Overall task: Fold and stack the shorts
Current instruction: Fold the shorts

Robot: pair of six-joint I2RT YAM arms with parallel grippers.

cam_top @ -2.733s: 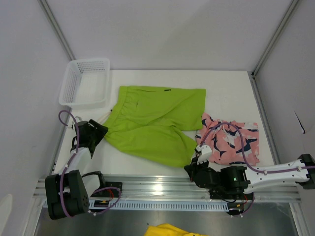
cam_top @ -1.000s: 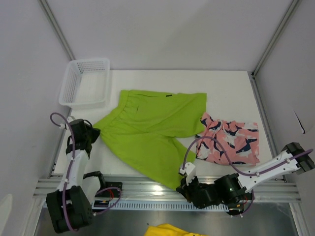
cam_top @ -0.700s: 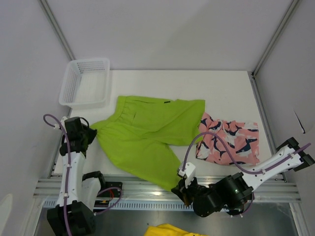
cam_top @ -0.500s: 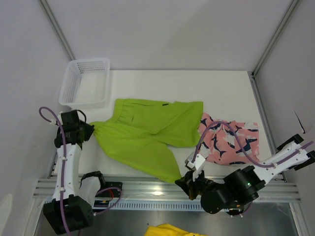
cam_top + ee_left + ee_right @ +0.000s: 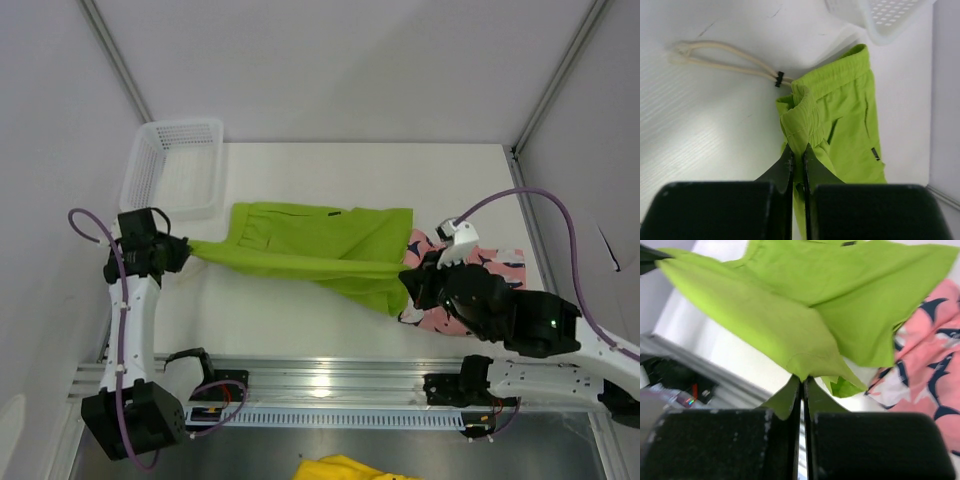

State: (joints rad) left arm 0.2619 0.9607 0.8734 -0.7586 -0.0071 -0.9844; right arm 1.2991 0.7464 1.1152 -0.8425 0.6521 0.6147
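The far waistband corner point(image 5: 240, 209) point(image 5: 859, 50) lies flat, outward of and below the held corner. My left gripper should next carry the held corner outward and down over it and let go.
The lime green shorts point(image 5: 310, 235) are stretched in the air between both grippers, their far half resting on the table. My left gripper point(image 5: 185, 247) is shut on the waistband corner, seen pinched in the left wrist view point(image 5: 798, 148) with the green shorts point(image 5: 850, 110) trailing beyond. My right gripper point(image 5: 408, 285) is shut on a leg hem corner; the right wrist view shows the gripper point(image 5: 802, 379) with the green shorts point(image 5: 805, 295) hanging from it. The pink shark-print shorts point(image 5: 500, 262) lie flat at the right, partly hidden under the right arm, and pink shorts point(image 5: 932, 350) show beside the green.
A white mesh basket point(image 5: 135, 180) stands at the back left, and its corner point(image 5: 890, 15) shows from the left wrist. A cream drawstring point(image 5: 720, 55) trails over the table. The metal rail point(image 5: 320, 375) runs along the near edge, with something yellow point(image 5: 345, 468) below it.
My right gripper has lifted the green hem from the near edge and carried it up and right, over the pink shorts. The left gripper rose clearly; the green fabric now hangs taut between them.
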